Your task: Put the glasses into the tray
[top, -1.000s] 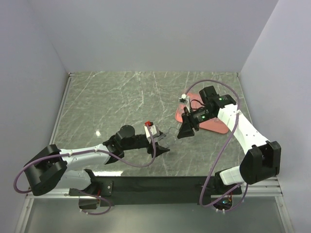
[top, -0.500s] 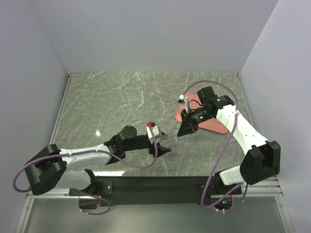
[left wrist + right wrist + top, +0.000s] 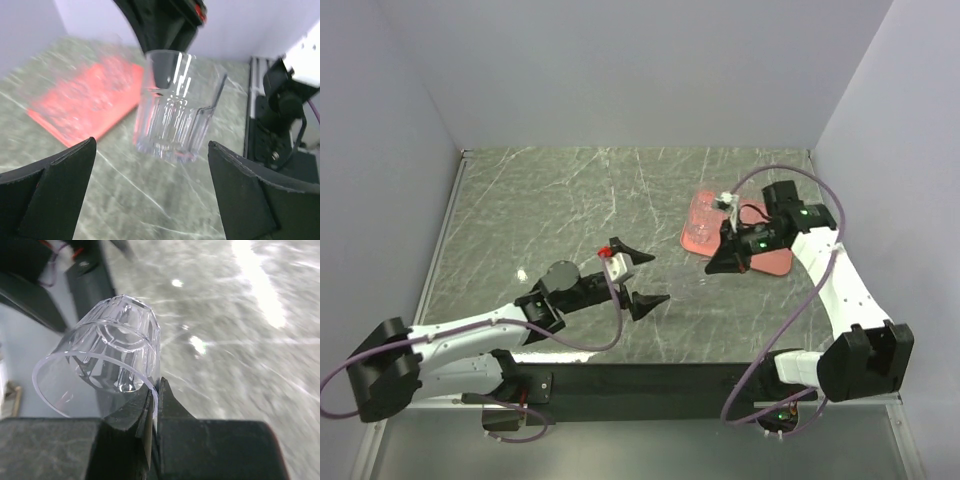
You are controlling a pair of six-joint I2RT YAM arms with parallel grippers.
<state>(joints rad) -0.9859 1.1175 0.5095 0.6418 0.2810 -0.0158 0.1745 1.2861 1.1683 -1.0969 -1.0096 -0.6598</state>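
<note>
The robot's right gripper should next go across and down to let go of the glass on the tray's bare near corner (image 3: 780,262), because that corner is to the gripper's right in the top view.
A clear ribbed glass (image 3: 110,352) hangs by its rim from my right gripper (image 3: 156,390), which is shut on the rim wall. In the left wrist view that glass (image 3: 172,110) is slightly tilted, low over the marble, in front of the salmon-pink tray (image 3: 85,100). From above, the right gripper (image 3: 714,266) sits at the near-left edge of the tray (image 3: 770,262). At least one more glass (image 3: 703,215) stands on the tray's far-left part. My left gripper (image 3: 645,278) is open wide and holds nothing, a short way left of the held glass.
Grey marble table (image 3: 550,210) with white walls on three sides. A black rail (image 3: 650,380) runs along the near edge by the arm bases. A purple cable (image 3: 775,310) loops beside the right arm.
The left gripper opened, let go of the glass and drew back left. The right gripper shut on the glass's rim and carried it right toward the tray.
</note>
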